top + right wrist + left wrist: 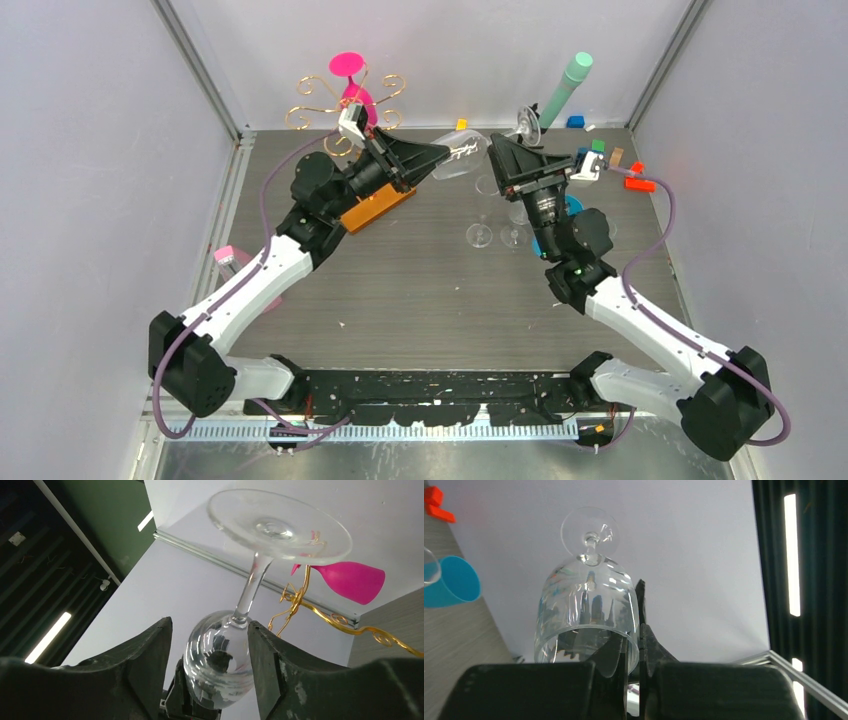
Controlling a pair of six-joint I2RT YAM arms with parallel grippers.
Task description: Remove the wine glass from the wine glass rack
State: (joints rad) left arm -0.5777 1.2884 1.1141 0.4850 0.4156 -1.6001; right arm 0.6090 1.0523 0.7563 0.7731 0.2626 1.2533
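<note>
I need to tip my left gripper next so its fingers point down and the wine glass's sideways foot comes underneath. I should then lower the glass and release its rim, because bare tabletop beside the standing glasses (446,239) is below.
A clear wine glass (465,155) is held tilted in the air between my two grippers, its foot (527,125) toward the right. My left gripper (440,155) is shut on the bowl's rim; in the left wrist view one finger sits inside the bowl (586,610) and one outside, the gripper (634,645) pinching the wall. My right gripper (210,622) is open, its fingers (150,650) on either side of the bowl (220,655) just below the stem. The gold wire rack (345,100) on its orange base (378,208) stands behind the left arm, with a pink glass (352,70) hanging on it.
Two clear glasses (480,235) stand on the table under the right gripper. A blue cup (570,210) stands beside the right arm. A green cylinder (568,85) and small coloured blocks (638,180) are at the back right. A pink object (225,257) lies at the left edge.
</note>
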